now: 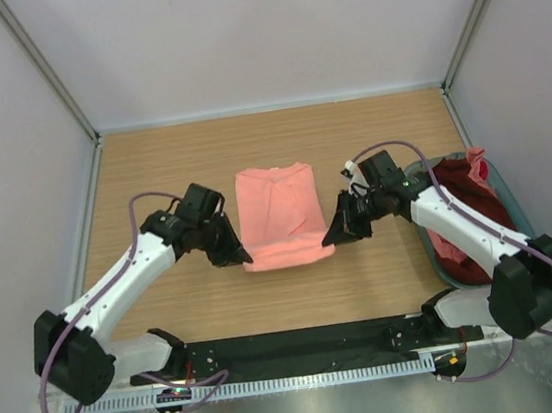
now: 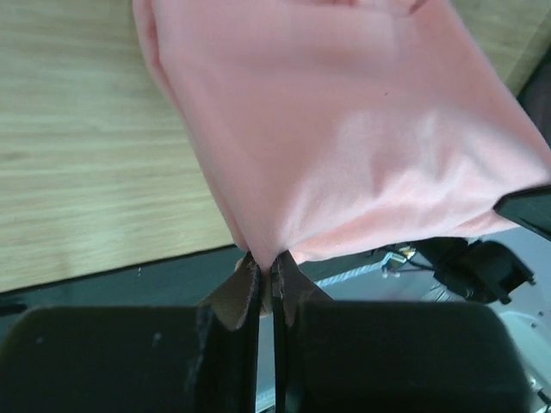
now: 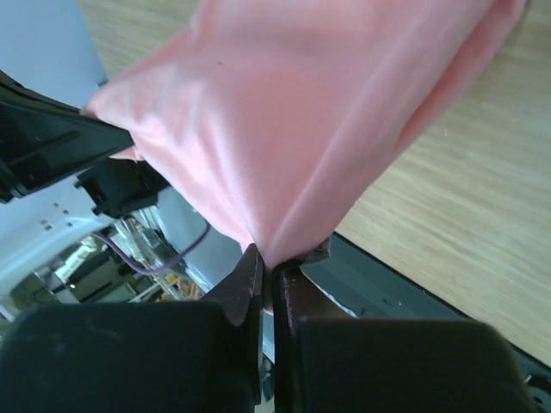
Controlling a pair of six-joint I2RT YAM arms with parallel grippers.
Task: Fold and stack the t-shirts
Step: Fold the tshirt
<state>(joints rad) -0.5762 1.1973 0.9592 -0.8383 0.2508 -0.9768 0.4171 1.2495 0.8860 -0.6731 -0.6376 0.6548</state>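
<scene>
The right gripper carries the shirt's near corner outward over the shirt next and releases it on the shirt's far end [image 1: 298, 177], since that lies outward of it.
A salmon-pink t-shirt [image 1: 279, 213] lies partly folded on the middle of the wooden table, its near edge lifted. My left gripper [image 1: 243, 258] is shut on its near left corner; the left wrist view shows the shirt [image 2: 344, 129] pinched at the fingertips [image 2: 269, 262]. My right gripper [image 1: 328, 241] is shut on its near right corner; the right wrist view shows the cloth [image 3: 293, 112] running into the shut jaws [image 3: 269, 262]. A dark maroon shirt [image 1: 470, 213] and another salmon-pink one [image 1: 475, 168] lie in the basket at the right.
The grey-teal plastic basket [image 1: 428, 238] stands at the table's right edge, beside my right arm. White walls close in the table at the left, back and right. A black mounting plate [image 1: 293, 348] runs along the near edge.
</scene>
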